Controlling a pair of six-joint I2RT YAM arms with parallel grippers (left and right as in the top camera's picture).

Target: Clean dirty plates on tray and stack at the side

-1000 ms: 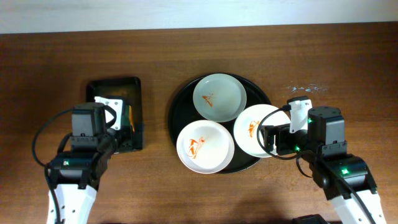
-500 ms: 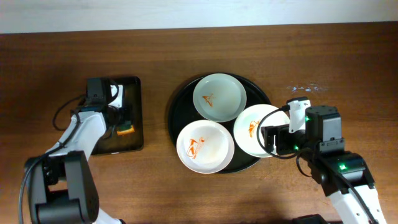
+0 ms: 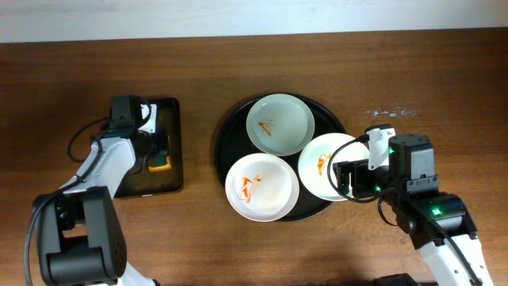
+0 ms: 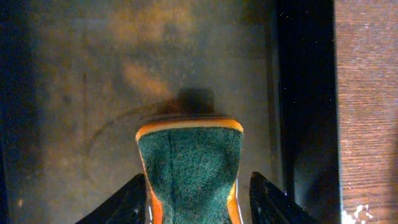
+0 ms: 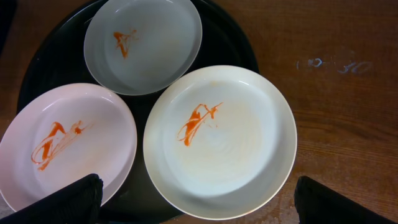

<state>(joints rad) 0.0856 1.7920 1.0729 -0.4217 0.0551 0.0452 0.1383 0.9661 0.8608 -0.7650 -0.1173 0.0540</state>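
I will move my right gripper toward the bare tabletop and then lower it astride the white plate's rim, because the white plate's overhanging rim point(image 5: 291, 164) is clear of the round tray.
Three dirty plates with orange smears lie on a round black tray point(image 3: 228, 135): a pale green plate point(image 3: 279, 123) at the back, a pinkish white plate point(image 3: 262, 187) at the front, and a white plate point(image 3: 329, 165) overhanging the tray's right rim. A green sponge with orange sides point(image 3: 161, 164) lies in a small black rectangular tray point(image 3: 171, 111) on the left. My left gripper point(image 3: 157, 151) is down over the sponge point(image 4: 189, 168), jaws open and straddling it, with a small gap on the right side. My right gripper point(image 3: 340, 179) is wide open and empty, high above the white plate's point(image 5: 221, 140) near rim.
The small tray's floor point(image 4: 93, 74) is stained brown, and its raised right wall point(image 4: 305, 93) stands close beside my left gripper. Bare wooden tabletop point(image 3: 444, 87) lies to the right of the round tray point(image 5: 227, 37), with faint white marks point(image 5: 336, 64) on it.
My left arm has reached forward and lowered its gripper over the sponge in the small tray. The right arm and the plates have not moved.
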